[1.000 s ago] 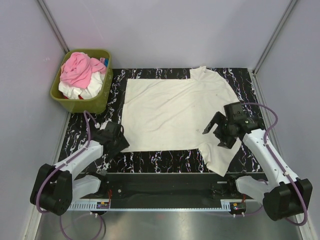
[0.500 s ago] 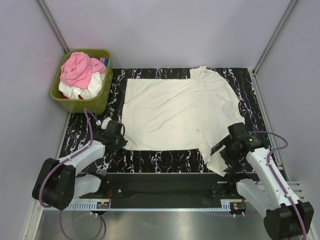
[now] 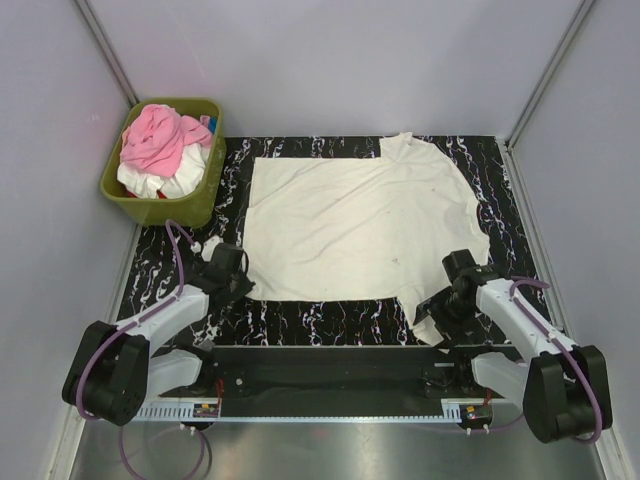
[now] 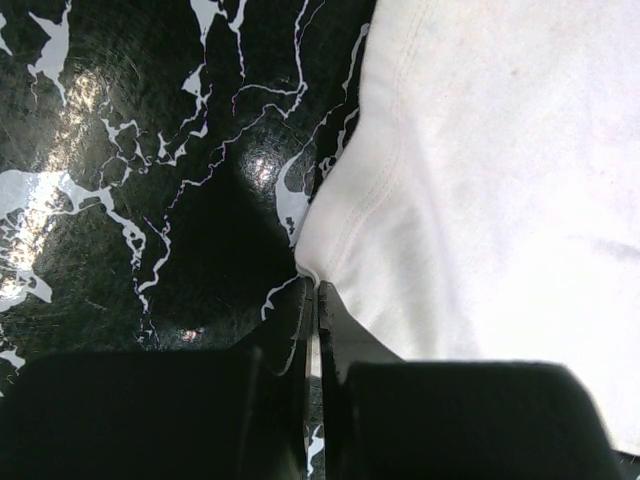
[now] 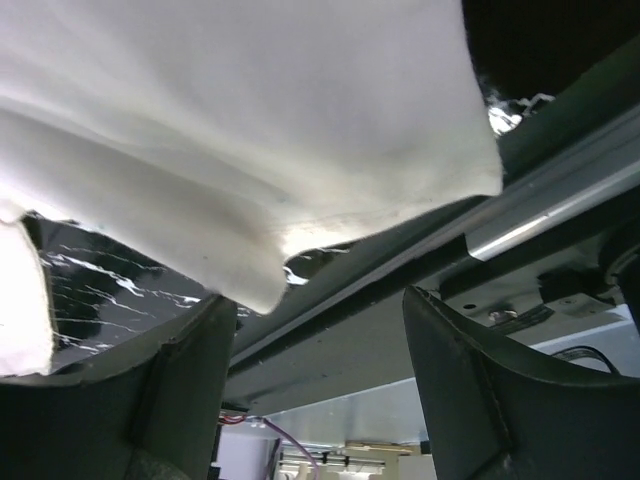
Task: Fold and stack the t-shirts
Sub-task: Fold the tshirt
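Next, my left gripper carries the hem corner up and outward and releases it on that edge. The shirt's basket-side edge (image 3: 252, 213) lies outward of my left gripper.
A cream t-shirt (image 3: 350, 225) lies spread flat on the black marbled table (image 3: 300, 322), with one sleeve trailing toward the near right. My left gripper (image 3: 238, 278) sits at the shirt's near left corner. In the left wrist view its jaws (image 4: 312, 295) are shut, pinching the corner of the hem (image 4: 330, 250). My right gripper (image 3: 440, 312) is low at the near end of the right sleeve. It is open in the right wrist view (image 5: 318, 300), and the sleeve's hem (image 5: 300, 220) hangs just beyond the fingers. Pink (image 3: 155, 135) and white (image 3: 180, 182) t-shirts are piled in the basket.
The olive-green basket (image 3: 205, 190) stands at the far left corner of the table. Grey walls close in the left, right and back. The metal rail (image 3: 330, 385) with the arm bases runs along the near edge, close under the right gripper.
The left gripper shut on the shirt's near left corner. The right arm moved from over the shirt toward the near edge, down to the sleeve's end, and its jaws narrowed a little.
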### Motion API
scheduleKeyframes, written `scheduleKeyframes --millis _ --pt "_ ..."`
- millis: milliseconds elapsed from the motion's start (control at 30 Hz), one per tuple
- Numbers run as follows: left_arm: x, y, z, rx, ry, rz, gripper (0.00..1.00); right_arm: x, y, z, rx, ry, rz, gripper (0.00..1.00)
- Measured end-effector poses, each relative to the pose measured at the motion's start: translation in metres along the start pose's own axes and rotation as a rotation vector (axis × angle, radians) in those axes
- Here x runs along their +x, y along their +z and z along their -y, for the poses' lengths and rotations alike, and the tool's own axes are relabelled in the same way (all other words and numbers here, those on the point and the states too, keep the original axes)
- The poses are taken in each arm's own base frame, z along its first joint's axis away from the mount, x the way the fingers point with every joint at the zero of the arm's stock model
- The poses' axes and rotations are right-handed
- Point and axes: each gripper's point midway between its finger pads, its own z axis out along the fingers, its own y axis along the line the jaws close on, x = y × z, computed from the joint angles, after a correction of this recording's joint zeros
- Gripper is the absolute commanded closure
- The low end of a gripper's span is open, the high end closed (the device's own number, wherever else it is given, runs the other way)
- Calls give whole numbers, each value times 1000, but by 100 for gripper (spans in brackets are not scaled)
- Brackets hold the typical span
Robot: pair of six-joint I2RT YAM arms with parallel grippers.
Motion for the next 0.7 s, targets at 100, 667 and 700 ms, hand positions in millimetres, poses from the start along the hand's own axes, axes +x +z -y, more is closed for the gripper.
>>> scheduleKeyframes --millis 100,667,700 --pt "0 0 0 1 0 1 99 -7 7 -6 2 26 6 30" --pt "-1 1 1 9 -2 9 100 -48 21 -38 93 -43 62 100" --pt "-1 1 1 8 -2 9 100 -48 21 -37 91 -53 64 100"
